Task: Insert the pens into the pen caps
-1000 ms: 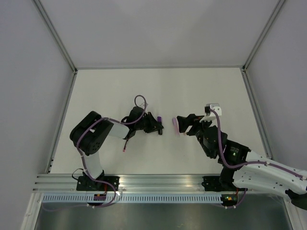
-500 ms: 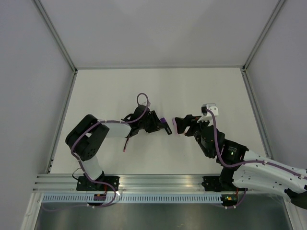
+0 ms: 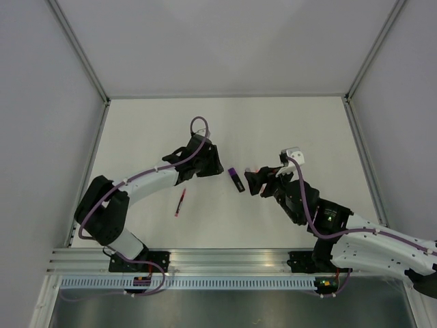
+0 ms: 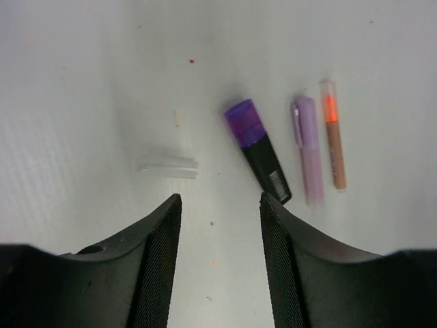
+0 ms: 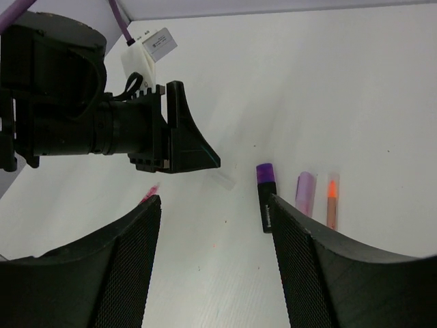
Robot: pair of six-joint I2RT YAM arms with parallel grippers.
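I need to move my open left gripper down, back and to the left in the top view next, onto the thin red pen's middle [image 3: 181, 201], because this arm is the nearest.
The stubby black marker [image 4: 260, 152] lies on the table with a purple cap on its far end. It also shows in the top view [image 3: 237, 180] and the right wrist view [image 5: 265, 199]. To its right lie the pale lilac pen [image 4: 308, 149] and the orange pen [image 4: 332, 145], side by side. A small clear cap [image 4: 167, 167] lies to the marker's left. The thin red pen [image 3: 179, 203] lies nearer the left arm. My left gripper [image 3: 216, 166] is open and empty just left of the marker. My right gripper [image 3: 251, 183] is open and empty just right of it, over the lilac and orange pens.
The white table [image 3: 300, 130] is walled by grey panels, with metal rails along its edges [image 3: 89, 171]. The two grippers face each other a short way apart at the table's middle. The left gripper's black body [image 5: 102, 123] fills the upper left of the right wrist view.
The left gripper carried the purple-tipped marker right to meet the right gripper. The left gripper has opened and drawn back, and the marker now lies on the table.
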